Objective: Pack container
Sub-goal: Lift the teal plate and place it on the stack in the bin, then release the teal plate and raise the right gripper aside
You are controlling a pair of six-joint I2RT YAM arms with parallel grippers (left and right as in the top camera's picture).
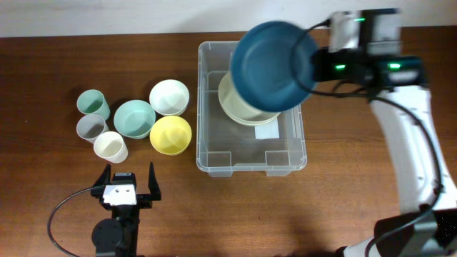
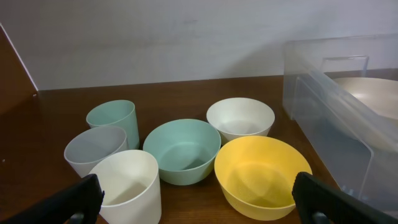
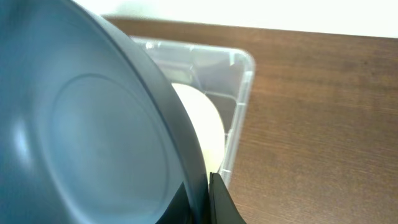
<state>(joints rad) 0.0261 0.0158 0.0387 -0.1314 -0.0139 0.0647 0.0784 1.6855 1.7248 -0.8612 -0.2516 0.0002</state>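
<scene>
The cream bowl lies open below, so my right gripper will go down to the left in the overhead view and release the dark blue bowl inside it.
The container is a clear plastic bin at the table's middle, with a cream bowl inside at its far end. My right gripper is shut on the rim of a dark blue bowl and holds it above the bin's far end. In the right wrist view the blue bowl fills the left, clamped between the fingers, with the bin below. My left gripper is open and empty near the front edge, facing the bowls and cups.
Left of the bin stand a yellow bowl, a white bowl, a teal bowl, a teal cup, a grey cup and a white cup. The bin wall is at the right of the left wrist view.
</scene>
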